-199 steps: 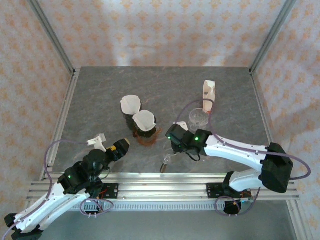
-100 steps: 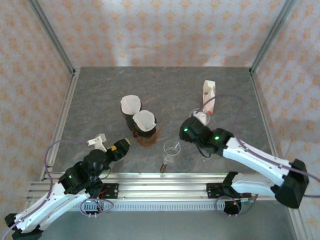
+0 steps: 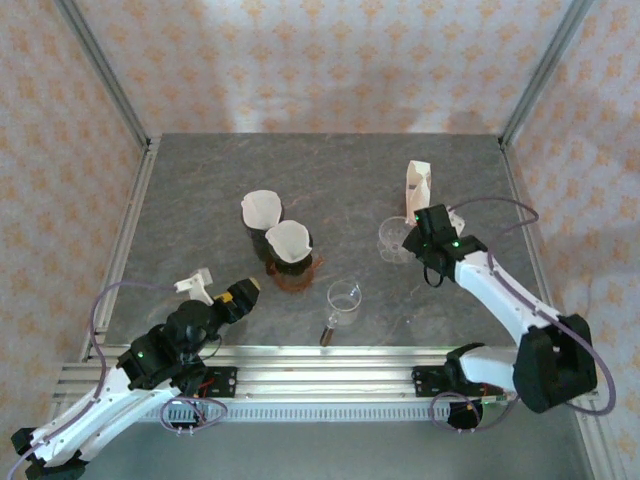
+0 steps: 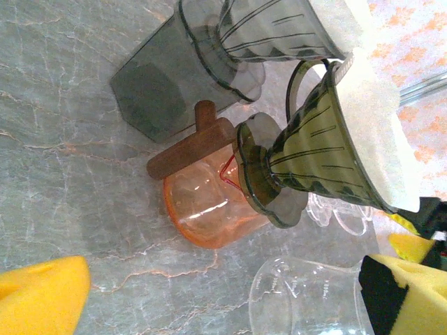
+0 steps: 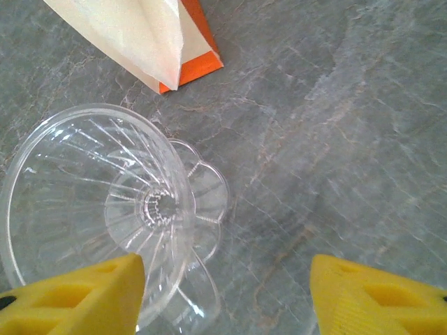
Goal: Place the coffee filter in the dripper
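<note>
Next, my right gripper should lower over the clear dripper's rim, then close its fingers around that rim.
A clear glass dripper stands on the table at the right. Just behind it leans a pack of white paper coffee filters with an orange backing. My right gripper hovers open just right of the dripper, nothing between its yellow pads. At the near left my left gripper is open and empty, facing the dark drippers.
Two dark drippers hold white filters left of centre, the nearer one on an orange glass server with a wooden handle. A clear beaker stands in the middle. Metal frame posts edge the table.
My right gripper opened, left the clear beaker standing mid-table and swung right and back to beside the clear dripper. The left arm has not moved.
</note>
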Available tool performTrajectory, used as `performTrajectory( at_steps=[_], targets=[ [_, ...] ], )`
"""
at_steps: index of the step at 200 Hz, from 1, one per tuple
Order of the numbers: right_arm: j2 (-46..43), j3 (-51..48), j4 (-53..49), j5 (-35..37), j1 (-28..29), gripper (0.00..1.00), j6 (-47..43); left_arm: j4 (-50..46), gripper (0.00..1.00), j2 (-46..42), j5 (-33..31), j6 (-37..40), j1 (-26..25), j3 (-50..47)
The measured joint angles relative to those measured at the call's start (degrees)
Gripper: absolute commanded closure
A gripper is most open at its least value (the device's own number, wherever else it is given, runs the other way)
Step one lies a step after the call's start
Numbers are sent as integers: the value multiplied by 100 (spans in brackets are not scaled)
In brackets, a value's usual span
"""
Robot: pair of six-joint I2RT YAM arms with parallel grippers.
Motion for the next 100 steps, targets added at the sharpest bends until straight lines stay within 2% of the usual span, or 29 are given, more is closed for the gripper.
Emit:
performTrajectory(
  at_steps=[21, 37, 71, 100],
  targets=[
    [343, 28, 289, -227, -199, 42, -107, -17, 0, -55, 0, -22, 0, 0],
    [581, 31, 496, -363, -345, 48, -170, -17, 0, -59, 0, -44, 0, 0],
    [1014, 72, 780, -647, -494, 73, -313, -17, 0, -59, 0, -105, 0, 0],
    [1062, 98, 850, -793, -498, 90, -409, -17, 0, -59, 0, -109, 0, 0]
  ],
)
